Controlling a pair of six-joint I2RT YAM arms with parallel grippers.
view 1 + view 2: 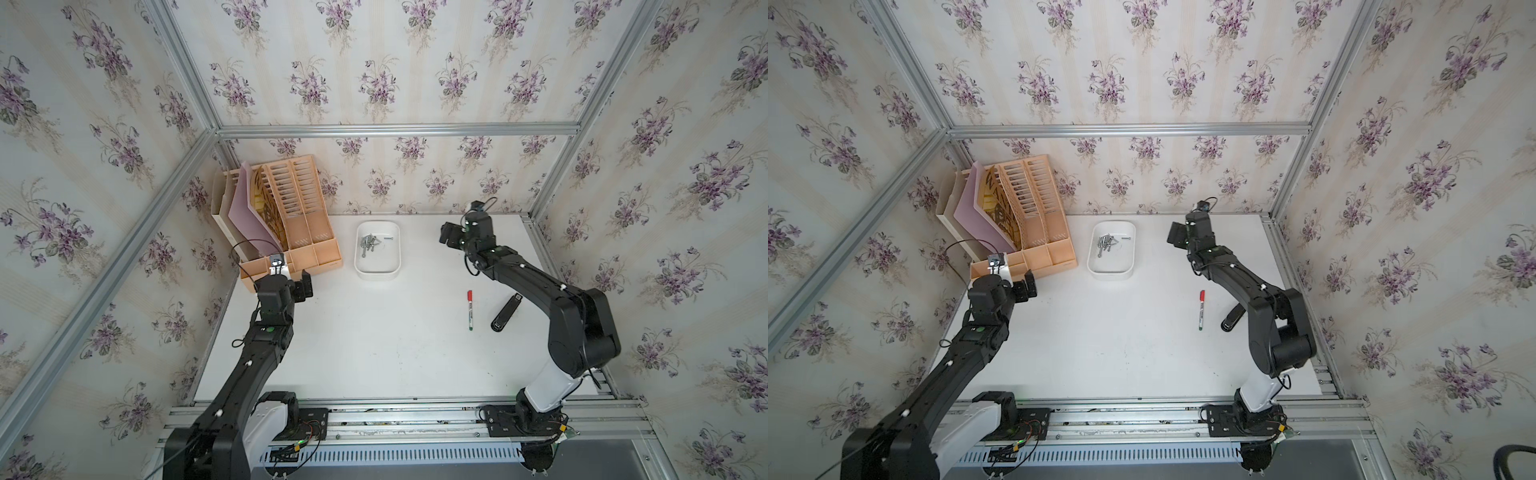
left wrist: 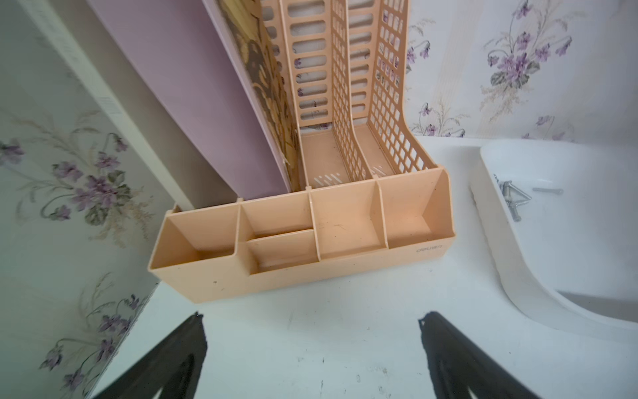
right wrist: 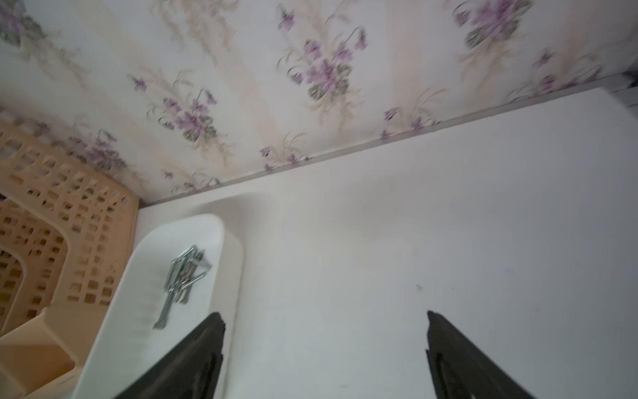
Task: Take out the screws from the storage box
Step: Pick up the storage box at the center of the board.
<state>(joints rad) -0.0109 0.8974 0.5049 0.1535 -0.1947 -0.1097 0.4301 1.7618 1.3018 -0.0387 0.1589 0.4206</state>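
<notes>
The storage box's facing side rim by the box's near corner point(image 1: 399, 264) is below, toward the organiser, so my right gripper needs to move down and back onto it next.
The white storage box point(image 1: 397, 257) point(image 1: 1131, 257) stands near the back of the table in both top views. A pile of silvery screws point(image 1: 368, 244) point(image 1: 1105, 243) lies in its far half, with one screw point(image 1: 389, 239) apart from the pile. My right gripper point(image 1: 446, 237) point(image 3: 324, 319) hovers to the right of the box, open and empty; in the right wrist view the screws point(image 3: 183, 273) lie beyond one fingertip. My left gripper point(image 1: 306, 286) point(image 2: 310, 319) is open and empty in front of the orange organiser, left of the storage box point(image 2: 511, 276).
A peach-orange file organiser point(image 1: 291, 232) point(image 2: 310, 235) with a pink folder point(image 1: 249, 212) stands at the back left. A red-capped marker pen point(image 1: 470, 309) and a black device point(image 1: 506, 312) lie on the right of the table, near the right arm.
</notes>
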